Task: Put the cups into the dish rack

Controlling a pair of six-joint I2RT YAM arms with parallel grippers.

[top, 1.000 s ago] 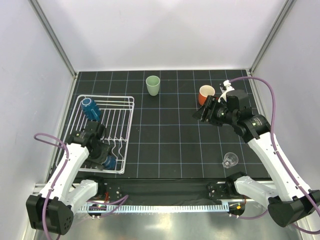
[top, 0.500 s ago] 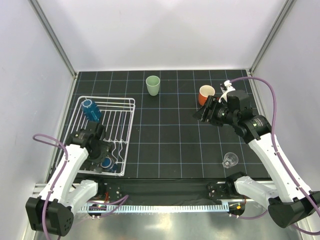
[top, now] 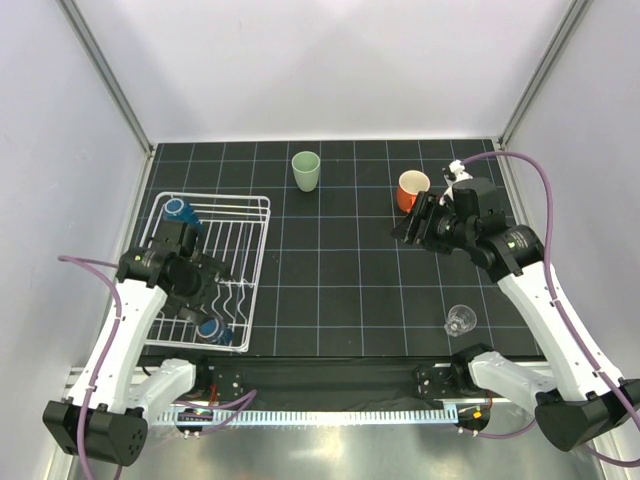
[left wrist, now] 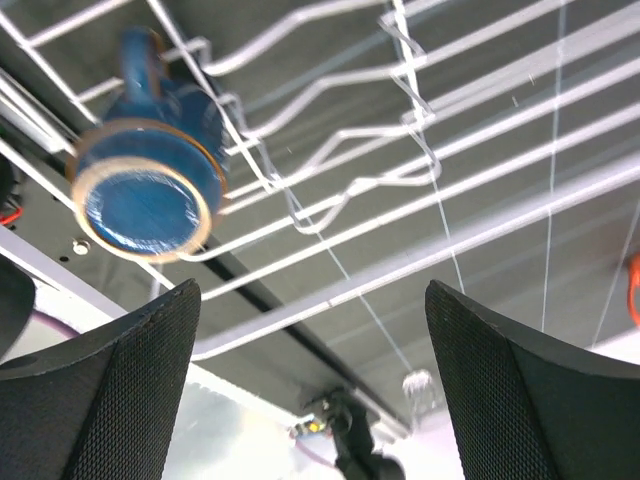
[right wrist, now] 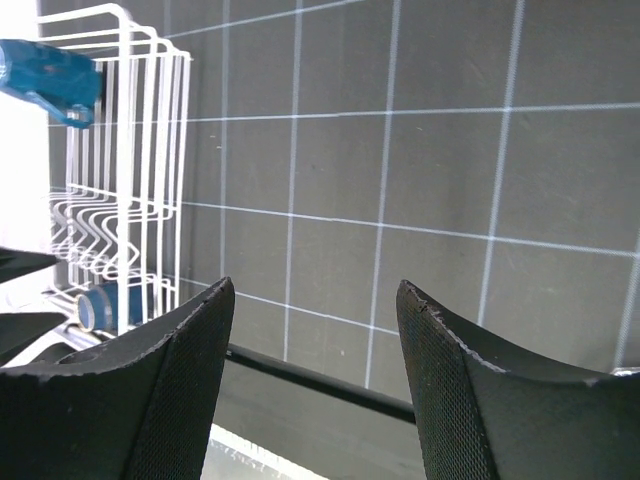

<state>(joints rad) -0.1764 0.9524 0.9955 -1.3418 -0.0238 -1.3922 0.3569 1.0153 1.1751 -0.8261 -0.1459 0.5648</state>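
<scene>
The right gripper moves back and down next, turning toward the clear glass to straddle its far rim (top: pixel 461 308), as that glass still stands outside the rack (top: pixel 248 262).
The white wire dish rack (top: pixel 248 262) stands at the left. A blue mug (top: pixel 178 213) lies in its far end and the smaller, darker blue mug (top: pixel 212 331) lies in its near end. My left gripper (top: pixel 212 275) hovers open and empty over the rack's middle. In the left wrist view the small blue mug (left wrist: pixel 145 195) lies on the rack wires (left wrist: pixel 420 200) beyond the open gripper (left wrist: pixel 310 290). The pale green tumbler (top: pixel 305 170), orange mug (top: pixel 411 189) and clear glass (top: pixel 460 320) stand on the mat. My right gripper (top: pixel 403 230) is open and empty beside the orange mug.
The right wrist view has the open right gripper (right wrist: pixel 312 285) above the black gridded mat (right wrist: pixel 450 180), with the rack (right wrist: pixel 120 180) and both blue mugs far left. White walls and metal posts enclose the table. A black bar runs along the near edge (top: pixel 330 370).
My left gripper has let go of the small blue mug at the rack's near end and risen back over the rack's middle. The right arm has barely moved.
</scene>
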